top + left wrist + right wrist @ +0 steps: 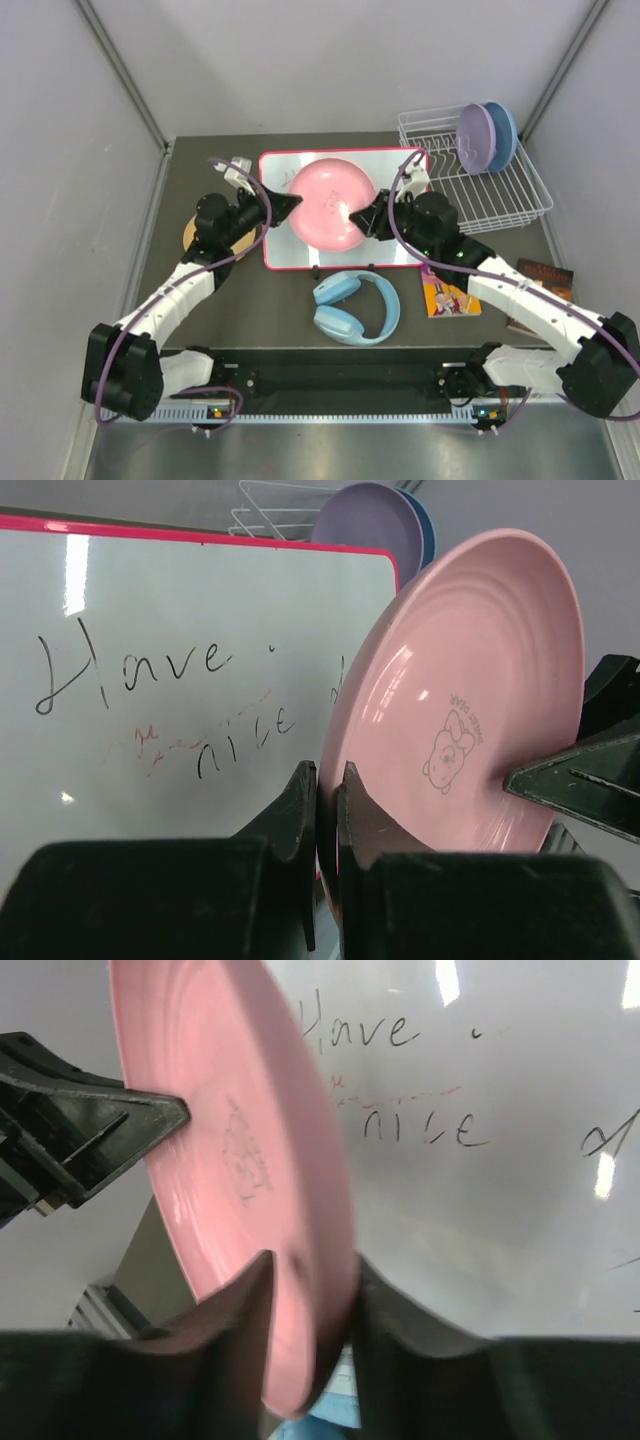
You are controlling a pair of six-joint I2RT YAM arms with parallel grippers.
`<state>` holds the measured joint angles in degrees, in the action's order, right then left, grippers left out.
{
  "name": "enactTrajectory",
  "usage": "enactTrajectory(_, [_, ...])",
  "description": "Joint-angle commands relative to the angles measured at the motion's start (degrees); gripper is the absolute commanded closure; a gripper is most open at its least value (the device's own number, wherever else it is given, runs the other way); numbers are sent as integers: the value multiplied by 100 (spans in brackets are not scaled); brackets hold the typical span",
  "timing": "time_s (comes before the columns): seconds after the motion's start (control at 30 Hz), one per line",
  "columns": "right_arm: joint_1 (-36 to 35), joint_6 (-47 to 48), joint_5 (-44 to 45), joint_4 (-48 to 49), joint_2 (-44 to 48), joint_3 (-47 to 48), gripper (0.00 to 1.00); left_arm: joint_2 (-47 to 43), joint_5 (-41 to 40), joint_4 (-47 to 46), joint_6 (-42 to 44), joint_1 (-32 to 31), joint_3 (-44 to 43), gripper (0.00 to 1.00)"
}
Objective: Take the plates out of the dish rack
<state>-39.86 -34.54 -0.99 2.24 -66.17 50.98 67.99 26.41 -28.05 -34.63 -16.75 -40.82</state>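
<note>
The left gripper will next carry the pink plate (330,205) over the yellow-orange plate, lower it and release it, because the yellow-orange plate lies flat below the left gripper, to its left in the top view.
A pink plate (330,205) (470,700) (250,1160) is held flat, face up, above the whiteboard, between both grippers. My left gripper (295,203) (327,770) is shut on its left rim. On the opposite side, my right gripper (358,215) (310,1260) straddles the rim with its jaws parted wider than the rim. The white wire dish rack (500,200) (270,510) stands at the back right. In it a lilac plate (472,138) (365,520) stands upright, with a blue plate (505,135) (420,525) behind it. A yellow-orange plate (188,233) peeks out under my left arm.
The red-framed whiteboard (290,255) with handwriting lies flat under the pink plate. Light-blue headphones (355,308) lie in front of it. A colourful booklet (450,297) and a dark book (545,275) lie under my right arm. Grey walls close in on three sides.
</note>
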Motion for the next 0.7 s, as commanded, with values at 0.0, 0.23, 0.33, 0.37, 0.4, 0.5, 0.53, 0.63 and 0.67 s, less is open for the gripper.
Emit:
enactTrajectory(0.0, [-110,289,-95,261,139,298,42,-408,-662,396,368,-118,-84,100])
enactTrajectory(0.23, [311,861,837,-768,921,290,26,-1041,-1639,1714,756,883,-848,100])
enactTrajectory(0.33, [785,984,856,-980,1334,132,25,-1086,-1657,1944,677,1639,-963,100])
enactTrajectory(0.37, [1056,1020,786,-1032,1431,105,24,-1103,-1631,1988,642,1945,-972,100])
enactTrajectory(0.4, [1198,1098,707,-1128,1571,70,23,-1112,-1692,2066,642,2296,-981,100])
enactTrajectory(0.5, [1734,1265,460,-1383,1695,114,23,-998,-1893,2181,668,2842,-1016,100])
enactTrajectory(0.53, [1849,1301,355,-1419,1704,122,23,-902,-1981,2329,703,2940,-1025,100])
enactTrajectory(0.63, [2245,1406,127,-1516,1730,166,23,-761,-2193,2349,599,3265,-806,100])
enactTrajectory(0.67, [2385,1441,117,-1507,1704,184,22,-726,-2167,2296,554,3423,-614,100])
